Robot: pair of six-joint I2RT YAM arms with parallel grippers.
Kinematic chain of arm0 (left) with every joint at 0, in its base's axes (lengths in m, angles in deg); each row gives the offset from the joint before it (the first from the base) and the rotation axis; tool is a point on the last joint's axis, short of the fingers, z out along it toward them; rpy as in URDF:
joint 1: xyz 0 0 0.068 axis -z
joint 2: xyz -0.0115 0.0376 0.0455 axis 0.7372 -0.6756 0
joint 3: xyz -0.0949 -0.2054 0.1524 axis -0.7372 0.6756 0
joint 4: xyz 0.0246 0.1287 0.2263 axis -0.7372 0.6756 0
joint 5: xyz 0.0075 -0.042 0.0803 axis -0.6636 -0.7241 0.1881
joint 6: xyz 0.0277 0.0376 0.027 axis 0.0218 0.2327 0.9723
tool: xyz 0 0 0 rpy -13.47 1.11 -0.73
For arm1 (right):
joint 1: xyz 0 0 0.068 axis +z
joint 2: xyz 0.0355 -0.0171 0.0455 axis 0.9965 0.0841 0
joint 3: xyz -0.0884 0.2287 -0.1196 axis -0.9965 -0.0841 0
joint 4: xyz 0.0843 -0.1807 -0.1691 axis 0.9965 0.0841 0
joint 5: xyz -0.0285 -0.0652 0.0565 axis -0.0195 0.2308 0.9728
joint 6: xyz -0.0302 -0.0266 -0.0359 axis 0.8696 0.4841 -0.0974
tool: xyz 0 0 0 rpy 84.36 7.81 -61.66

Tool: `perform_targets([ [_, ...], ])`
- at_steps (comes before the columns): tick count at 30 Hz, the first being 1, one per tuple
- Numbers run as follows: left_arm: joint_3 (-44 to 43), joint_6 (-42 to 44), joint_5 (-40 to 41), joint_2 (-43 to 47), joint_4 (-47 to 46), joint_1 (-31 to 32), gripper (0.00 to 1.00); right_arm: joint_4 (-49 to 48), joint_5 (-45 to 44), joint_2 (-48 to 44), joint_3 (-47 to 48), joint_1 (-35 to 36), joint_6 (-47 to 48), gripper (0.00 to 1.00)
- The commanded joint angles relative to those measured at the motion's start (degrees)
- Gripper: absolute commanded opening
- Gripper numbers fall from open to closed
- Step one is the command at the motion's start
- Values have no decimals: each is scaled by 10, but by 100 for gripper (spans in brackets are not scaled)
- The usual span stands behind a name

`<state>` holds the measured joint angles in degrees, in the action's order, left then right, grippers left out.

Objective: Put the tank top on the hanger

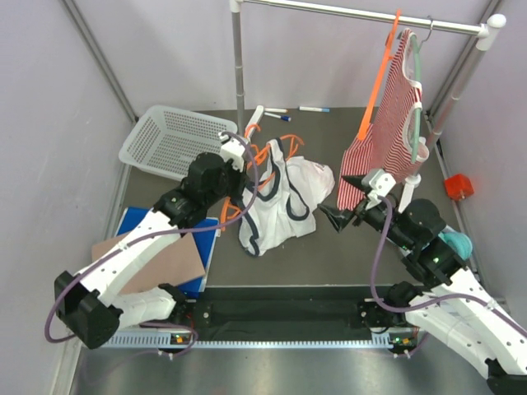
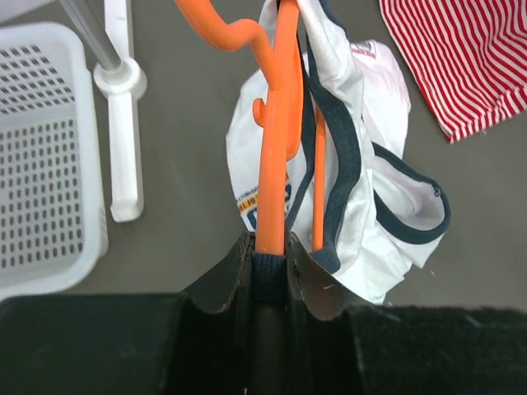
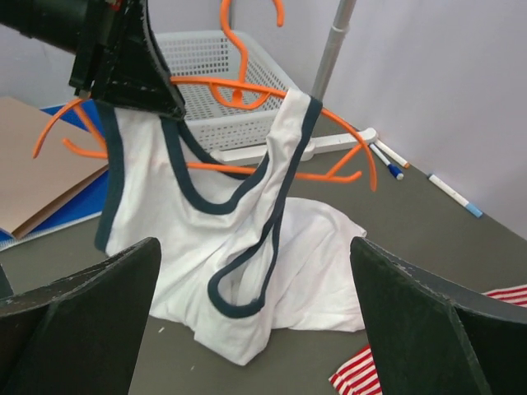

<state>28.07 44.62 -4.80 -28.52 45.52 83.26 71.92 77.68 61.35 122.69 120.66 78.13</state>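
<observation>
My left gripper carries the hanger up and outward next, hooks it on the bar's bare part by the post (image 1: 270, 3) and lets go.
The white tank top (image 1: 280, 206) with navy trim hangs partly from the orange hanger (image 1: 265, 153), and its lower part lies bunched on the table. My left gripper (image 1: 245, 178) is shut on the hanger's arm together with a strip of navy trim, as the left wrist view shows: gripper (image 2: 270, 247), hanger (image 2: 276, 148), tank top (image 2: 362, 123). My right gripper (image 1: 340, 212) is open and empty, to the right of the top. In the right wrist view its wide jaws (image 3: 254, 243) face the tank top (image 3: 247, 280) and the hanger (image 3: 247, 86).
A red-and-white striped top (image 1: 387, 156) on a pale green hanger and a second orange hanger (image 1: 380, 74) hang from the rail at the back right. A white basket (image 1: 169, 140) is at the back left, markers (image 1: 276, 113) behind, a cardboard sheet (image 1: 165, 263) on a blue board at the left, and a red object (image 1: 459, 186) at the right.
</observation>
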Motion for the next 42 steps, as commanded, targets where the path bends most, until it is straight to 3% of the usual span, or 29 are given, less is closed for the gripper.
perform_targets([
  [1,-92,30,37,-35,-55,1,0,-50,-20,-36,-23,-6,-28,96],
  [14,-356,95,73,-199,-53,1,0,-72,-36,-41,-48,-6,-21,97],
  [26,-578,135,39,-322,-14,-17,0,-83,-38,-31,-53,-5,-21,97],
  [36,-695,95,-30,-383,-46,-70,0,-89,-46,-5,-54,-6,-19,97],
  [42,-745,2,-129,-413,-59,-131,0,-90,-44,-4,-53,-6,-18,97],
])
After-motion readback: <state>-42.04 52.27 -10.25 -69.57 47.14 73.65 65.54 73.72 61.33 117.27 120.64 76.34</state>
